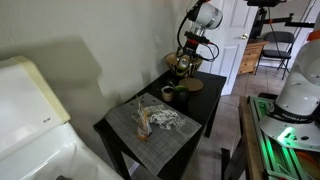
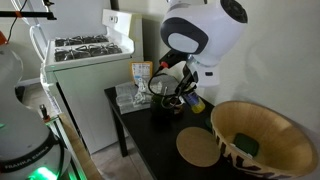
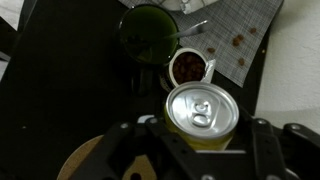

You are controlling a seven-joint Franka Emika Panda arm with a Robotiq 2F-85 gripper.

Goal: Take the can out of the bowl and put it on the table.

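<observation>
The can still hangs above the table, so my gripper should next bring it down to the bare tabletop [image 2: 188, 119] beside the dish of red-brown bits and release it there.
A can [image 3: 202, 112] with a silver top and a yellow body sits between my gripper's [image 3: 200, 142] jaws, which are shut on it, above the black table [image 3: 60, 90]. In both exterior views the gripper [image 1: 186, 62] [image 2: 172, 98] hangs over the table's middle, beside the woven bowl [image 2: 262, 142]. The bowl is tan with a dark zigzag pattern and stands at one end of the table [image 2: 160, 152]. In an exterior view the bowl [image 1: 178, 64] is partly hidden behind the gripper.
A small dark green mug [image 3: 150, 30] [image 1: 168, 95], a small container of red-brown bits [image 3: 190, 68], a round wooden coaster [image 2: 198, 148] [image 1: 192, 85] and a grey placemat [image 1: 150, 120] [image 3: 235, 30] with clutter lie on the table. A white stove [image 2: 85, 60] stands beside it.
</observation>
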